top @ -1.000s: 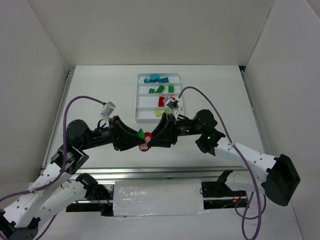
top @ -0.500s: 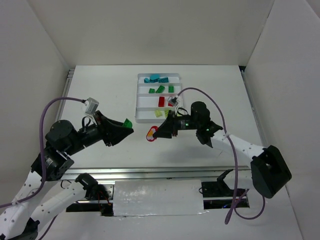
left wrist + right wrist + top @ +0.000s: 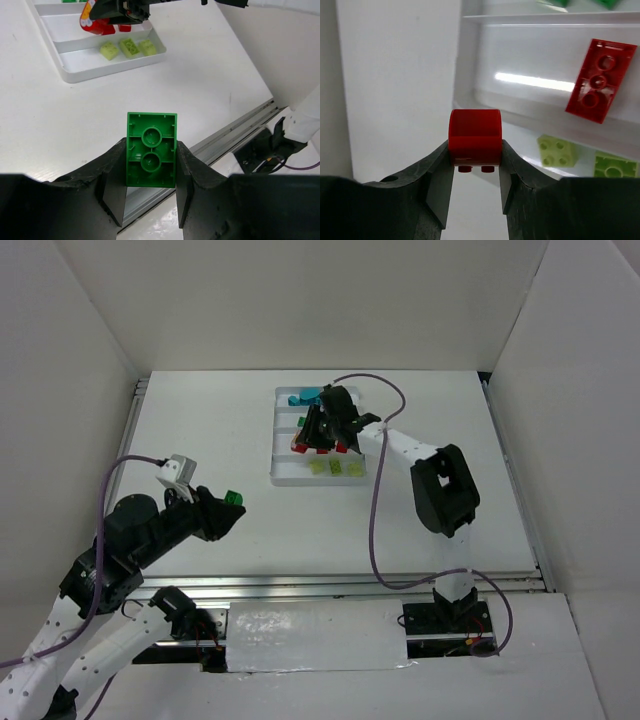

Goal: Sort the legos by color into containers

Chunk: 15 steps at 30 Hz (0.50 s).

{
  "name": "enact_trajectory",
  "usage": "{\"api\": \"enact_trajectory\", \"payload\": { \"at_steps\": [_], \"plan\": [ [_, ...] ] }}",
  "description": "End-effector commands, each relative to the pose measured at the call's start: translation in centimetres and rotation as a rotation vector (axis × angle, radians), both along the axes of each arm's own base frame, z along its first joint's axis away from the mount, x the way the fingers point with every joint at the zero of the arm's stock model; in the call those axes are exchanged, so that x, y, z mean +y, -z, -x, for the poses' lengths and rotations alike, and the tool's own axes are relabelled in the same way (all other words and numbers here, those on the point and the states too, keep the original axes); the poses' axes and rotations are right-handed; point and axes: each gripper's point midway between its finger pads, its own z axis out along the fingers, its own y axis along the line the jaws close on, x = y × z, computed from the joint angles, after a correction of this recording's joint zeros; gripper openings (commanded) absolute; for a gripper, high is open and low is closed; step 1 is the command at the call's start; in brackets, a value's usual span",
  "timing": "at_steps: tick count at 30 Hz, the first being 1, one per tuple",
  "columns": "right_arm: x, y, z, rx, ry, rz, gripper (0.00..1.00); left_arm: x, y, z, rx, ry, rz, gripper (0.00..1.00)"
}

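The flat red lego lies in this section of the tray, so the right gripper needs to move down next into the section's empty end by the tray's side rim and release the red curved lego.
My left gripper hangs over the near-left table, shut on a dark green lego; the left wrist view shows its hollow underside clamped between the fingers. My right gripper hovers above the left end of the white tray, shut on a red curved lego over the tray's rim. In the containers lie teal legos, a flat red lego and pale yellow-green legos. The right arm hides most of the green compartment.
A metal rail runs along the table's near edge. White walls close in the left, back and right sides. The right arm's purple cable loops over the table's right half.
My right arm has swung from the table's middle up over the tray, carrying the red lego. My left arm has drawn back toward the near left with the green lego.
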Motion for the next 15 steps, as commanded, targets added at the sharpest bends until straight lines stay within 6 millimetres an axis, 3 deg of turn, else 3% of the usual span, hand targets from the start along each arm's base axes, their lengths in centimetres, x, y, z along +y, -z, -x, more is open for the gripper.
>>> {"api": "enact_trajectory", "payload": {
  "at_steps": [1,8,15],
  "plan": [
    [-1.1,1.3,-1.9,0.026,0.111,0.046,0.03,0.8,0.5,-0.2,-0.028,-0.022,-0.037,0.0],
    [0.1,3.5,-3.8,0.017,0.086,0.009,0.06,-0.3,0.6,0.4,-0.039,0.046,-0.021,0.0],
    [1.9,2.8,-3.5,-0.019,-0.016,-0.15,0.08,-0.6,0.7,0.5,-0.036,0.067,-0.025,0.0]
  ]
}}
